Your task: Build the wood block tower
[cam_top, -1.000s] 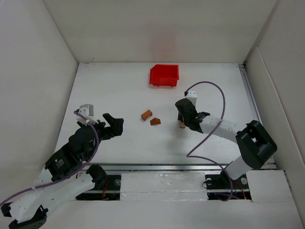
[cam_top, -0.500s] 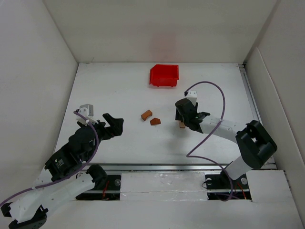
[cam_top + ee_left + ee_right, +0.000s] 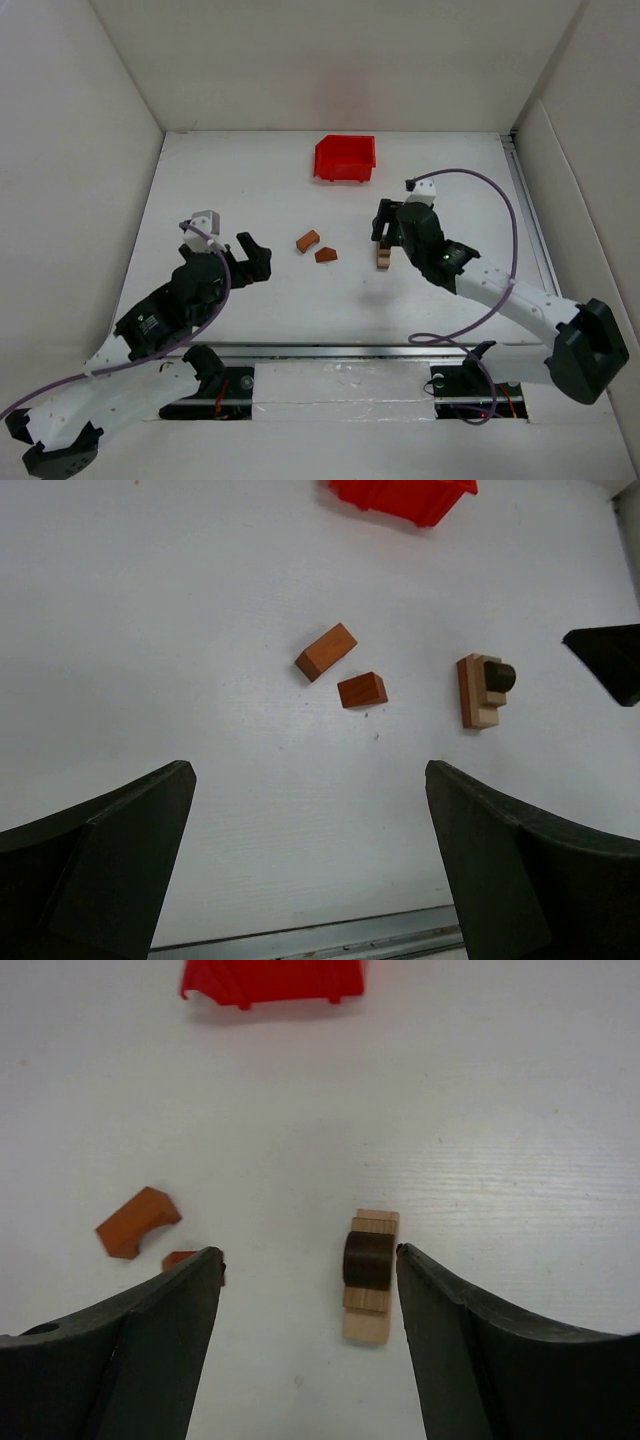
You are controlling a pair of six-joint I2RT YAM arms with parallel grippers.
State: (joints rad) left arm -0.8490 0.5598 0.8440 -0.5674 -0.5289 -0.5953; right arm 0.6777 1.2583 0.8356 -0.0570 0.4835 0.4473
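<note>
My left gripper is above the slanted orange-brown block, which lies to its right in the top view. I will move down that way and turn the gripper so it goes around the block's sides.
A light tan block lies on the white table with a dark brown piece on top of it. My right gripper hangs open over it, and the stack sits close to the right finger without touching it. From above, that stack shows just in front of the right gripper. An orange-brown block and a darker reddish-brown block lie side by side left of it. My left gripper stands open and empty, left of both; they show ahead as the orange-brown block and reddish-brown block.
A red plastic bin stands at the back of the table, beyond the blocks. White walls close in the left, right and back sides. A metal rail runs along the near edge.
My right gripper has opened, let go of the tan and dark stack and drawn back above it. The left arm has moved forward and to the right, toward the orange blocks.
</note>
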